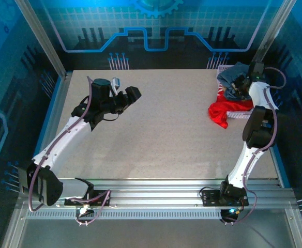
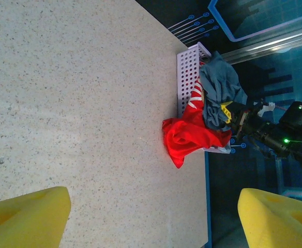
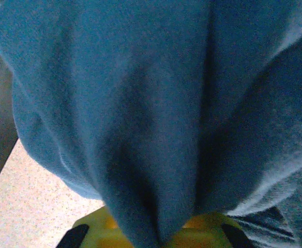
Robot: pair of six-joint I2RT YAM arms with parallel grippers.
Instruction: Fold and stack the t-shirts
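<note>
My right gripper is next to lift up, cross over and release the t-shirt on the bare tabletop across from it, beside my left gripper, because the cloth has room there.
A slate-blue t-shirt [image 1: 232, 74] hangs from my right gripper above the lilac basket at the table's far right. My right gripper [image 1: 237, 85] is up above the basket and shut on the blue t-shirt, lifting it. In the right wrist view the blue cloth [image 3: 140, 103] runs down into the closed yellow jaws of the gripper [image 3: 156, 235]. A red t-shirt [image 1: 221, 111] spills over the basket's side onto the table. In the left wrist view I see the red t-shirt [image 2: 190, 137] and the blue t-shirt [image 2: 221, 82]. My left gripper [image 1: 135, 93] hovers over the table's left-centre, far from both shirts. Its yellow fingers [image 2: 27, 219] stand wide apart with nothing between them.
The lilac mesh basket [image 1: 239, 114] sits against the table's right edge near the back corner; in the left wrist view its perforated wall [image 2: 187, 72] faces the table. The speckled tabletop [image 1: 166, 129] stretches between the arms. Frame posts and blue walls surround the table.
</note>
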